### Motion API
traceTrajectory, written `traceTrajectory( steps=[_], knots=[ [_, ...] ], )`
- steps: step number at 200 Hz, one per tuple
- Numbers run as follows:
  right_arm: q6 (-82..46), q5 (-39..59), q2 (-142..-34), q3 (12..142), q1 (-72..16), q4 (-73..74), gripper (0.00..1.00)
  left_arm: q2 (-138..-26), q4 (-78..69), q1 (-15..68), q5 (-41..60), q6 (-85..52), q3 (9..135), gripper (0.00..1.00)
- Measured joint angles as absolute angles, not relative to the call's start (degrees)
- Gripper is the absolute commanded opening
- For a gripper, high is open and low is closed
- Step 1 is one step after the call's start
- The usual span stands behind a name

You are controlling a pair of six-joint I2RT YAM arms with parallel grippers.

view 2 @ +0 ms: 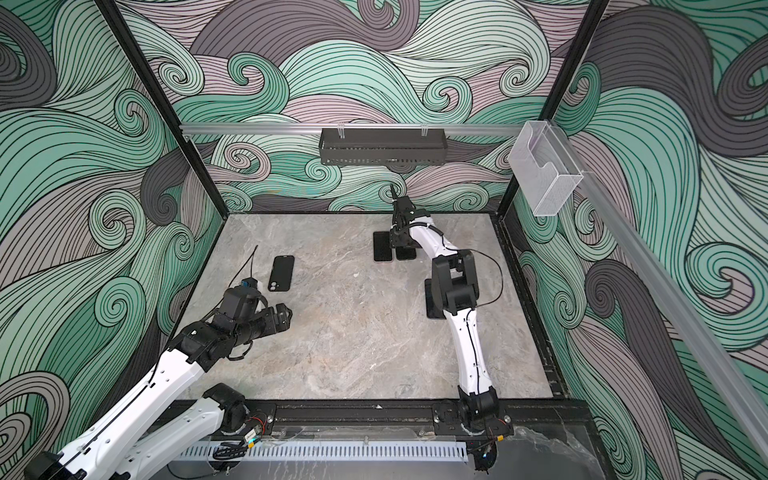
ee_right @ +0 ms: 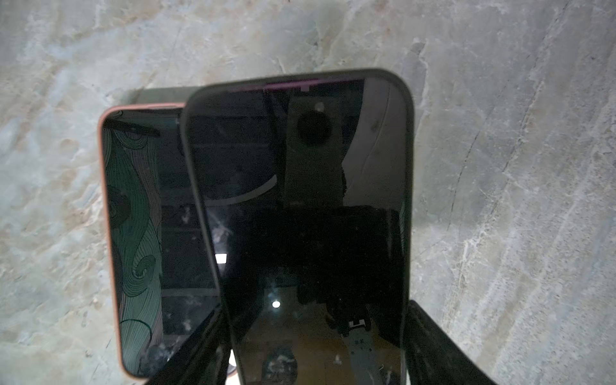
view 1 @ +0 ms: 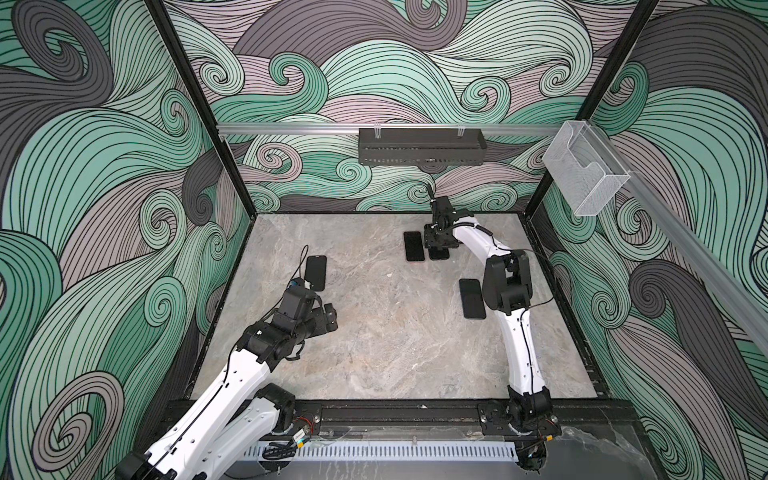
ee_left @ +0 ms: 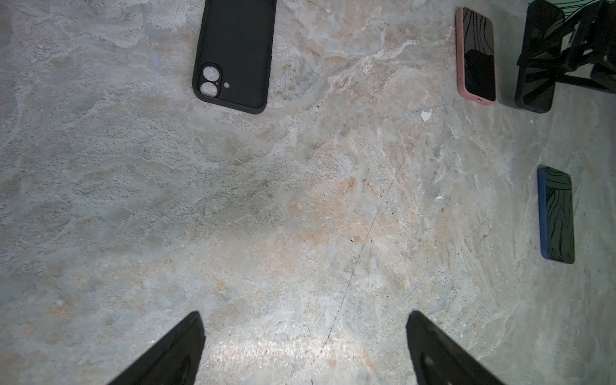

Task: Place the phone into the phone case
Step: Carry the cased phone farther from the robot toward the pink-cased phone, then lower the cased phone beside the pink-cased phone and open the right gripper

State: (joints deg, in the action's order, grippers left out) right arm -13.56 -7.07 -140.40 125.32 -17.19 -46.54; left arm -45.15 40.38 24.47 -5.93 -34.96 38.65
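The dark phone [view 1: 439, 254] is still raised, so my right gripper will next lower and release it on the bare marble beside the pink-cased phone below.
The empty black phone case [view 1: 316, 272] [view 2: 281, 273] [ee_left: 235, 56] lies inner side up at the left of the marble table [view 1: 395, 332], its camera cutout towards me. A dark phone [ee_right: 300, 200] [view 1: 439, 254] [view 2: 405, 254] [ee_left: 536, 66] is at the far right, screen up. My right gripper [ee_right: 316, 305] [view 1: 438, 243] [view 2: 402, 243] is shut on its long sides, and in the right wrist view the phone overlaps a pink-cased phone beside it. My left gripper [ee_left: 305, 346] [view 1: 328, 322] [view 2: 284, 318] hangs open over bare table, on the near side of the case, holding nothing.
A phone in a pink case [view 1: 414, 246] [view 2: 382, 246] [ee_left: 476, 53] [ee_right: 133, 233] lies just left of the held phone. A phone in a blue case [view 1: 471, 298] [ee_left: 556, 216] lies nearer, beside the right arm. A black shelf [view 1: 419, 147] and a clear bin [view 1: 586, 170] hang on the walls.
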Motion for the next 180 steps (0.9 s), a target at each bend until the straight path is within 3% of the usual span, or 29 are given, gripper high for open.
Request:
traceTrajectory(
  steps=[138, 180],
  knots=[
    [-14.90, -5.23, -145.05, 129.12, -16.36, -49.19, 0.24, -47.92, 40.32, 24.47, -5.89, -34.46, 39.40, 0.96],
    [-15.66, -5.04, -146.71, 131.26, -16.19, -49.87, 0.37, -48.31, 40.32, 24.47, -5.82, -34.46, 39.40, 0.96]
  ],
)
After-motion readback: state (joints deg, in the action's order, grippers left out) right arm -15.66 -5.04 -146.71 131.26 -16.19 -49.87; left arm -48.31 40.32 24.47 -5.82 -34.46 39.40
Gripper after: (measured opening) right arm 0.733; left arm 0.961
